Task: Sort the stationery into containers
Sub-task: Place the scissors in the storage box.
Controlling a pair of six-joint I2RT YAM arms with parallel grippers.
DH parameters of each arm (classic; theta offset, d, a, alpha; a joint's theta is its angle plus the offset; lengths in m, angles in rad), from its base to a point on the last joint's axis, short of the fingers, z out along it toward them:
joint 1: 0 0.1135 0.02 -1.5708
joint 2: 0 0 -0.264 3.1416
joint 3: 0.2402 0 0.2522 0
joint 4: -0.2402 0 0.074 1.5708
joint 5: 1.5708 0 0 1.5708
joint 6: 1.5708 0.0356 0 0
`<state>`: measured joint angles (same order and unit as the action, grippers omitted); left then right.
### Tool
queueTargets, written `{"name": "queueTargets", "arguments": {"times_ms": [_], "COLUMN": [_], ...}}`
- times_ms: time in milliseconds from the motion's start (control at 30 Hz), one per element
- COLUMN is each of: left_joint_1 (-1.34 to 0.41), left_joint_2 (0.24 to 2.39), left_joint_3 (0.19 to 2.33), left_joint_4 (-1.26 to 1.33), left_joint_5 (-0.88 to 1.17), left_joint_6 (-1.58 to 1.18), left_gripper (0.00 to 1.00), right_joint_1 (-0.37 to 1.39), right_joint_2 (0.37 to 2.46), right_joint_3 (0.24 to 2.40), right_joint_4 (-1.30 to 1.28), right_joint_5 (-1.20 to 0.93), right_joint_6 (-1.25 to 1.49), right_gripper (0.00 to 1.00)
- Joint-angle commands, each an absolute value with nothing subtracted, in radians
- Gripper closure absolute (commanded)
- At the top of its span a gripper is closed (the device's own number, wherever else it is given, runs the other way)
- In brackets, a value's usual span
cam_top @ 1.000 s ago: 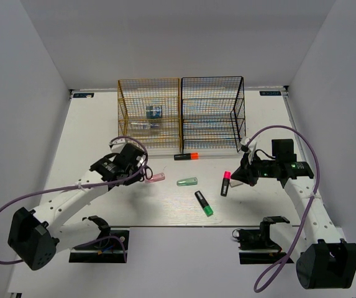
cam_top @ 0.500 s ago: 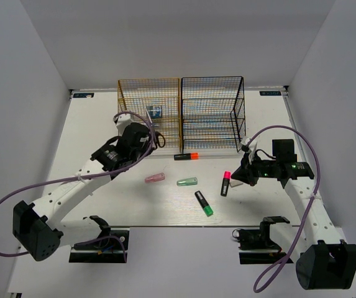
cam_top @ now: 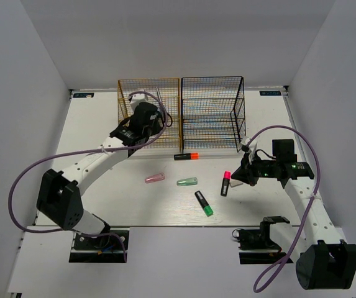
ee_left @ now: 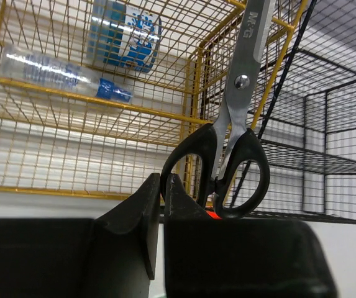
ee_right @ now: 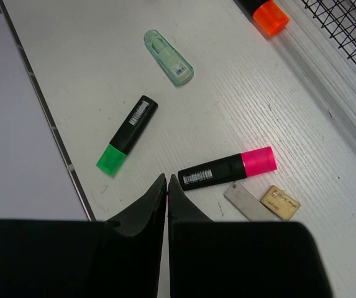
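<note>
The gold rack's lower section is empty, so my left gripper needs to turn away from the black rack next, carry the scissors into that section and release them there.
My left gripper is shut on one loop of the black-handled scissors, blades pointing up, right in front of the gold rack. The blue plastic tub and the clear bottle lie in that rack. The black rack stands to its right. My right gripper is shut and empty, well above the table beside the pink-capped highlighter. The beige eraser lies next to it.
On the table lie the green-capped highlighter, the green capsule, the pink capsule and the orange-capped highlighter in front of the racks. A small grey strip lies by the eraser.
My left arm has carried the scissors away from the pink capsule, up and back to the front of the gold rack. The right arm has not moved.
</note>
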<state>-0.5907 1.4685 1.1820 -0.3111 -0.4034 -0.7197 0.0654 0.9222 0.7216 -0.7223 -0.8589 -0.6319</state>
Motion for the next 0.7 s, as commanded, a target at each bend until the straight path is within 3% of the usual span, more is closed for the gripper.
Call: {"name": "queueTargets", "arguments": {"times_ms": [0, 667], "left_joint_1": [-0.589, -0.569], "left_joint_2": [1.480, 1.545], "left_joint_3": [1.235, 1.101], "left_joint_4": [-0.265, -0.087], "left_joint_5": [-0.402, -0.448], "left_joint_6": [-0.555, -0.264], "left_gripper": [1.00, 1.00], "right_joint_1": [0.063, 0.060], "right_joint_2": [0.907, 0.923], "right_joint_3": [0.716, 0.716], "right_joint_4": [-0.706, -0.709], "right_joint_5": [-0.876, -0.876], "right_joint_6": [-0.637, -0.644], "right_gripper": [0.96, 0.96]}}
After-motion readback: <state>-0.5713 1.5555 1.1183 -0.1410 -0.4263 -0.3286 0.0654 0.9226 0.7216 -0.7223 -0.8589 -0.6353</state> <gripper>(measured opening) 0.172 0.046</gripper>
